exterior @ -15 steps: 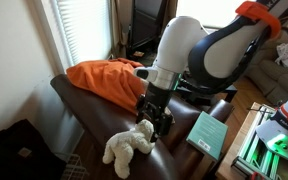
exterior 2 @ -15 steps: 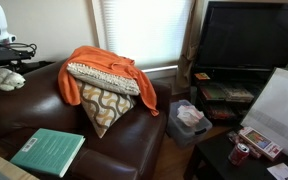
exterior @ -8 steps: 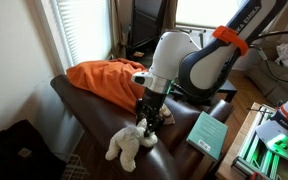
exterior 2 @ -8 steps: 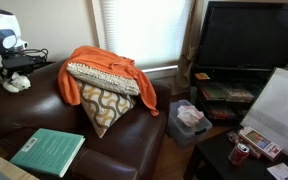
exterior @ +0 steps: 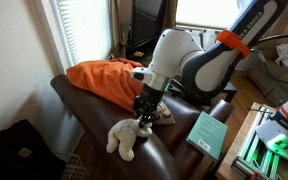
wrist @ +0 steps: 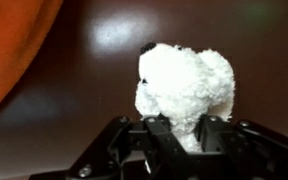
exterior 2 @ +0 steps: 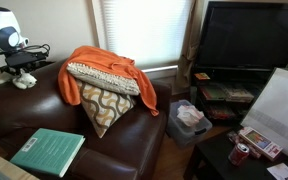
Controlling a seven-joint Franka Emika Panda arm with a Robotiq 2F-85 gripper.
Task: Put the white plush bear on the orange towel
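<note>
I will lift the bear (exterior: 127, 137) with my gripper, then carry it across and down onto the top of the orange towel and let it go, because cushions hold the towel high.
The white plush bear (exterior: 127, 137) lies on the dark brown leather sofa. My gripper (exterior: 144, 119) comes down on it from above. In the wrist view the fingers (wrist: 162, 137) press into the bear (wrist: 187, 88) from both sides, so my gripper (wrist: 187, 138) is shut on it. The orange towel (exterior: 102, 79) is draped over a pillow further along the sofa. From the other side the towel (exterior 2: 106, 62) hangs over a patterned cushion, with the bear (exterior 2: 24, 79) small at the far left below the arm.
A teal book (exterior: 209, 132) lies on the sofa armrest across the seat from my gripper; it also shows in an exterior view. A patterned cushion (exterior 2: 106, 103) sits under the towel. A television (exterior 2: 246, 42) and a cluttered table stand nearby.
The jaws have gone from open to shut on the bear. The arm has lowered slightly onto it, and the bear has shifted a little.
</note>
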